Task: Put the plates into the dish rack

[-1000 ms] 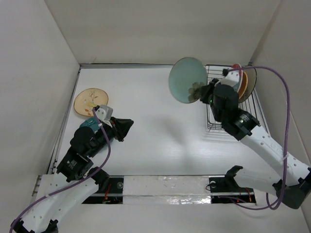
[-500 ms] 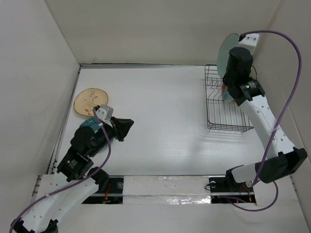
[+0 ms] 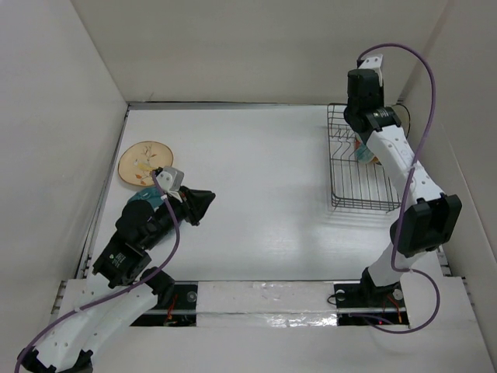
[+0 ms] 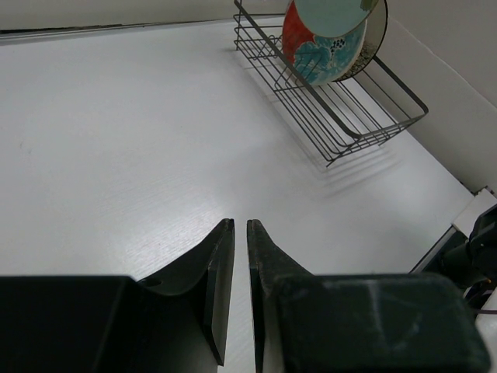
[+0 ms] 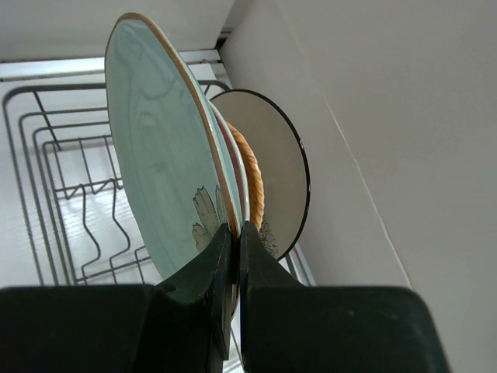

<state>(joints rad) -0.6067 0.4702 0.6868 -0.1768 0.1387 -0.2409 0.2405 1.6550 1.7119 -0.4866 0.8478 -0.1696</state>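
My right gripper holds the pale green plate. It will next lower the plate toward the rack's wire dividers [image 3: 356, 151] [image 5: 138, 255] beside the red plate.
The black wire dish rack [image 3: 365, 186] stands at the right; it also shows in the left wrist view [image 4: 342, 116] and the right wrist view [image 5: 46, 155]. My right gripper [image 5: 237, 229] is shut on the rim of the pale green plate [image 5: 163, 171] and holds it on edge over the rack's far end. Behind it stand the red plate [image 4: 322, 54], the orange plate [image 5: 252, 179] and the white dark-rimmed plate [image 5: 283, 171]. The tan floral plate [image 3: 144, 162] lies flat at the far left. A teal blue plate [image 3: 142, 199] shows partly under my left arm. My left gripper [image 4: 240, 225] is slightly open and empty.
White walls close in the table on the left, back and right; the right wall [image 5: 373, 116] is just beyond the rack. The rack's near slots [image 3: 361, 194] hold nothing. My right arm [image 3: 396, 163] reaches up over the rack.
My right arm has swung the pale green plate from left of the rack, up and over to its far end, beside the standing plates. The left arm has not moved.
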